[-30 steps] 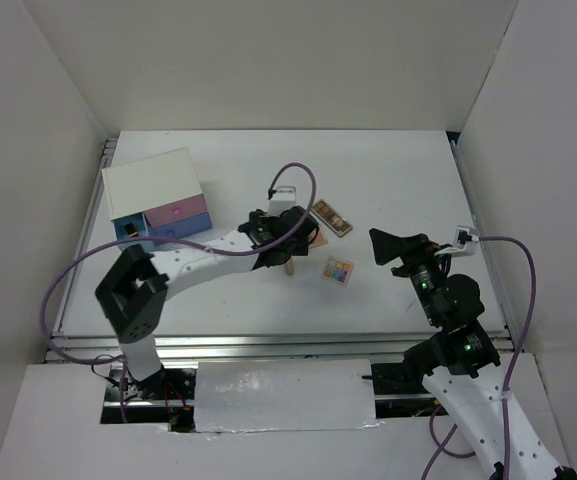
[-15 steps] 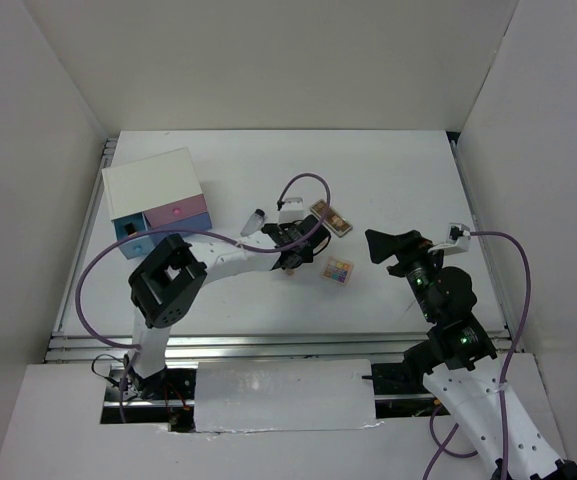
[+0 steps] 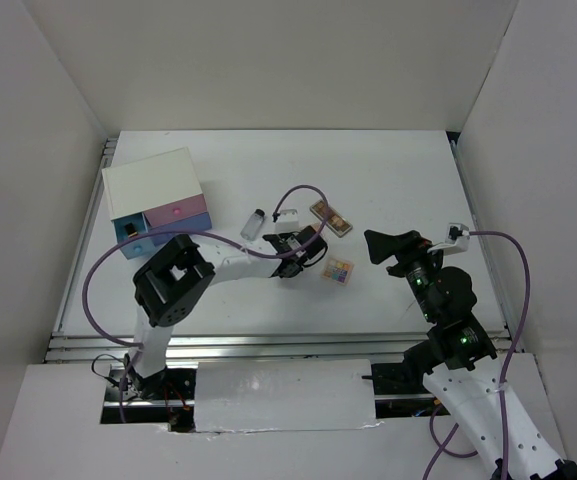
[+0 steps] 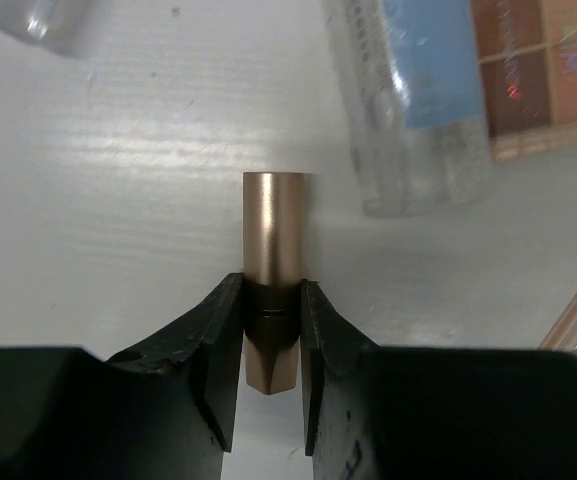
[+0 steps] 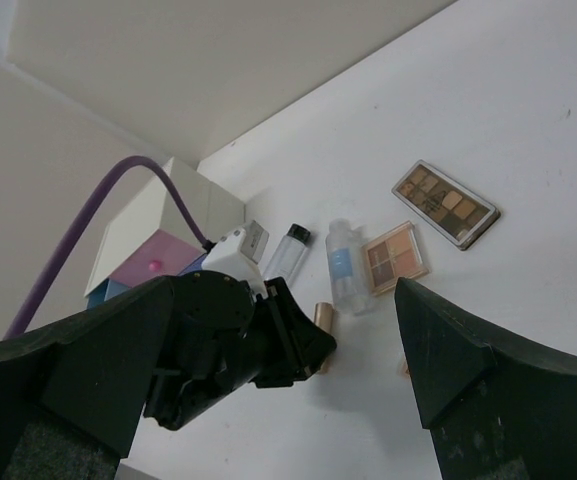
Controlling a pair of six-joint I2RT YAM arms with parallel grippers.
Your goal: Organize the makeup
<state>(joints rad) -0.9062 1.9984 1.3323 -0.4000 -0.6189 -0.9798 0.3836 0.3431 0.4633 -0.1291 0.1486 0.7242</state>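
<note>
The robot's left gripper should lift the stick and swing over to the open-topped blue drawer, which is to its left in the top view. It should then let go of the stick inside.
My left gripper is shut on the slim brown-gold stick, which lies on the white table with both fingers against its dark band. In the top view that gripper sits mid-table. Just past the stick lie a clear tube with a blue label and the pinkish-tan palette. The brown palette lies further back, the multicoloured palette to the right, and the small clear dark-capped bottle to the left. My right gripper hangs open above the table to the right of the makeup, holding nothing.
A white box with pink and blue drawers stands at the back left. White walls enclose the table on three sides. The left arm's purple cable loops over the makeup.
My left gripper moved nearer and down onto the stick, and its jaws closed on it. The bottle came out from under the arm. The right arm barely moved.
</note>
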